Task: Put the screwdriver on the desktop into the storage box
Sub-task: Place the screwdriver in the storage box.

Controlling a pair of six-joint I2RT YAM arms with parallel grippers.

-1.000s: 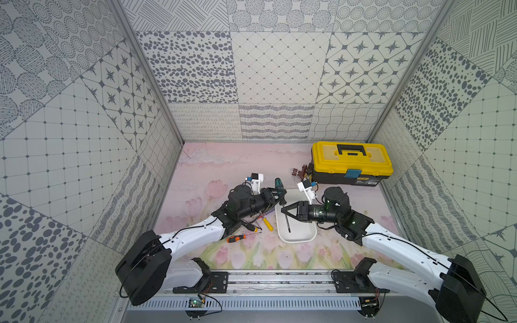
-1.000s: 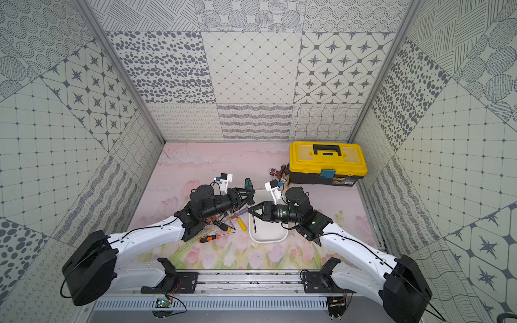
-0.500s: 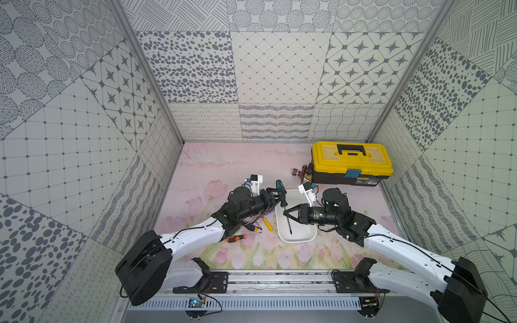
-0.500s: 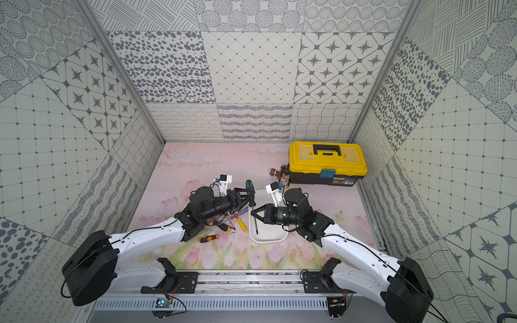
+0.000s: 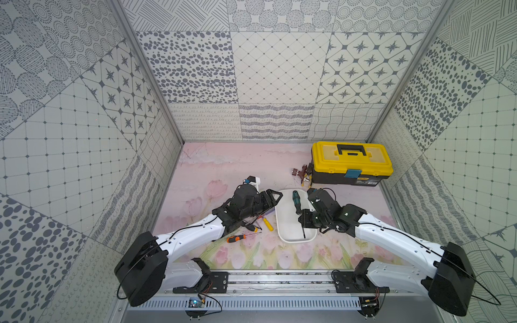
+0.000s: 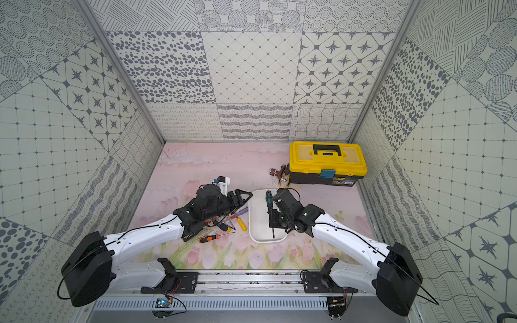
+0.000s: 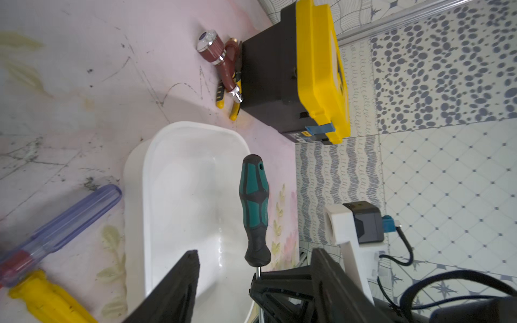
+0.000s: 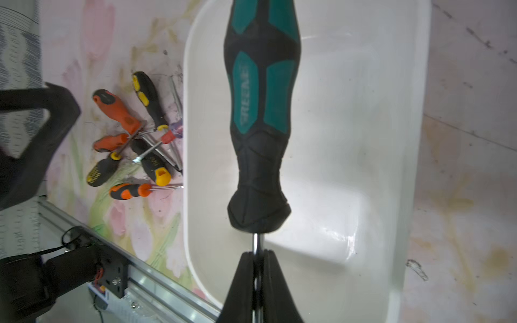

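My right gripper holds the screwdriver by its metal stem above the storage box's white bottom. It needs to lower the screwdriver onto that bottom, lengthwise between the storage box's rims, and let go of the metal stem.
A green-and-black screwdriver (image 5: 296,200) (image 6: 269,200) hangs lengthwise over the white storage box (image 5: 288,223) (image 6: 260,223), handle toward the back wall. My right gripper (image 5: 300,221) (image 8: 258,254) is shut on its bare metal shaft just below the handle (image 8: 261,112). The left gripper (image 5: 275,200) (image 7: 254,251) stands open at the box's left rim, its fingers apart and touching nothing. In the left wrist view the screwdriver (image 7: 253,207) is beyond those fingers, above the box (image 7: 179,181). I cannot tell whether the tip touches the box floor (image 8: 363,139).
A loose pile of screwdrivers (image 5: 251,223) (image 8: 134,139) lies on the desktop (image 5: 223,167) left of the box, under the left wrist. A yellow-lidded black toolbox (image 5: 351,163) stands at the back right, with a dark red tool and pliers (image 5: 300,173) beside it.
The right gripper has shut on the screwdriver's shaft. The left gripper has opened and let go, and the screwdriver has moved right, further over the box.
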